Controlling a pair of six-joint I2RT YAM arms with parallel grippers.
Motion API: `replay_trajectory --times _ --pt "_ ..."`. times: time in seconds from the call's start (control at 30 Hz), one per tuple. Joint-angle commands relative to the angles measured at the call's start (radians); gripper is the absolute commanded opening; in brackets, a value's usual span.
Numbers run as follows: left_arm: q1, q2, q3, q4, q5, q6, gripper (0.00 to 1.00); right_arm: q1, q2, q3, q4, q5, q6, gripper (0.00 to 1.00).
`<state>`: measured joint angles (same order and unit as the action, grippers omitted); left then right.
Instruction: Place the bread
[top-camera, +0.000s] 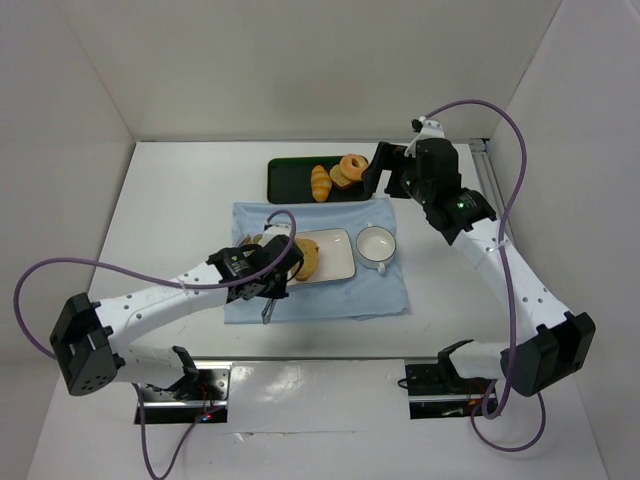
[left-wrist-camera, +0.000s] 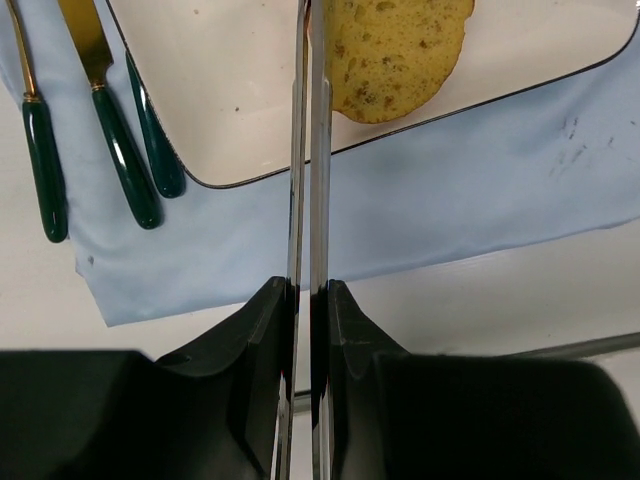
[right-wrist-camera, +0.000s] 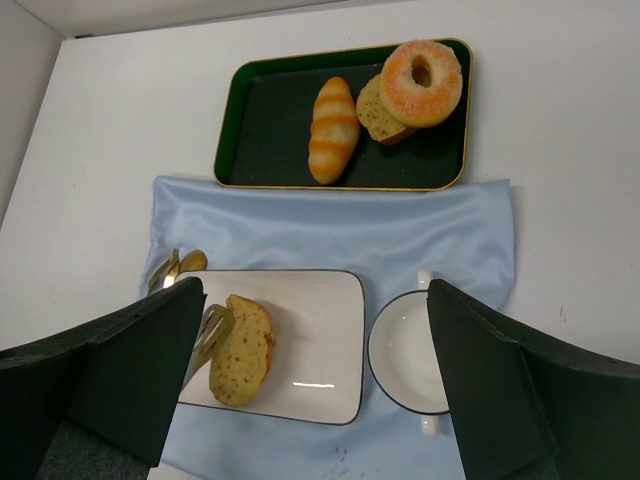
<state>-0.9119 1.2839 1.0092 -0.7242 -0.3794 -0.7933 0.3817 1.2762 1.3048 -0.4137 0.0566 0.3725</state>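
My left gripper shifts a little toward the white bowl next, with the tong head over the plate, then opens the tongs to release the bread.
The bread (top-camera: 308, 260), a golden-brown slice of toast, is on the left part of the white rectangular plate (top-camera: 338, 256). It also shows in the left wrist view (left-wrist-camera: 395, 60) and the right wrist view (right-wrist-camera: 240, 350). My left gripper (top-camera: 270, 272) (left-wrist-camera: 310, 290) is shut on a pair of metal tongs (left-wrist-camera: 308, 180). The slotted tong head (right-wrist-camera: 210, 335) touches the slice's left edge. I cannot tell whether the tongs still pinch the slice. My right gripper (top-camera: 385, 170) (right-wrist-camera: 312, 290) is open and empty, high above the cloth near the tray.
A blue cloth (top-camera: 385, 295) lies under the plate and a white bowl (top-camera: 377, 244). A dark green tray (top-camera: 290, 178) behind holds a striped roll (top-camera: 320, 183), a donut (top-camera: 353, 164) and another slice. Green-handled cutlery (left-wrist-camera: 120, 150) lies left of the plate.
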Motion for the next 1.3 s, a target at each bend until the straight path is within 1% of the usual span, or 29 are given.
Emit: replay_trajectory --times 0.0,0.13,0.33,0.5,0.57,0.6,0.67,0.7,0.73,0.83,0.93,0.97,1.07,1.27 --pt "-0.004 0.034 -0.001 0.083 -0.036 -0.021 0.07 -0.006 -0.038 -0.013 0.018 0.006 -0.012 1.00" --pt "-0.004 0.087 -0.001 0.117 -0.036 -0.003 0.07 -0.006 -0.048 -0.032 0.018 0.006 -0.012 1.00" --pt "0.005 0.152 0.058 0.144 -0.036 0.016 0.07 -0.006 -0.067 -0.052 0.009 0.006 -0.012 1.00" --pt "0.016 0.175 0.091 0.126 -0.027 0.026 0.07 -0.006 -0.067 -0.052 0.009 0.006 -0.012 1.00" --pt "0.016 0.160 0.091 0.126 -0.027 0.026 0.13 -0.006 -0.067 -0.052 0.009 0.006 -0.012 1.00" --pt "0.016 0.160 0.091 0.115 -0.027 0.026 0.26 -0.006 -0.067 -0.052 0.009 0.006 -0.012 1.00" --pt "0.016 0.132 0.091 0.115 -0.027 0.026 0.37 -0.006 -0.067 -0.062 0.018 0.006 -0.003 1.00" --pt "0.016 0.123 0.091 0.115 -0.018 0.026 0.40 -0.006 -0.067 -0.062 0.018 0.006 0.006 1.00" --pt "0.016 0.109 0.091 0.106 -0.018 0.026 0.45 -0.006 -0.067 -0.071 0.029 -0.004 0.006 1.00" --pt "0.016 0.100 0.101 0.082 -0.018 0.026 0.53 -0.006 -0.067 -0.072 0.038 -0.014 0.017 1.00" --pt "0.016 0.088 0.111 0.049 -0.018 0.017 0.54 -0.006 -0.058 -0.072 0.047 -0.024 0.028 1.00" --pt "0.016 0.074 0.111 0.040 -0.018 0.017 0.53 -0.006 -0.058 -0.072 0.047 -0.034 0.037 0.98" --pt "0.016 0.046 0.120 0.040 -0.018 0.017 0.53 -0.006 -0.058 -0.081 0.047 -0.034 0.037 0.98" --pt "0.016 0.002 0.152 -0.012 -0.046 0.008 0.51 -0.006 -0.049 -0.090 0.065 -0.043 0.046 0.98"
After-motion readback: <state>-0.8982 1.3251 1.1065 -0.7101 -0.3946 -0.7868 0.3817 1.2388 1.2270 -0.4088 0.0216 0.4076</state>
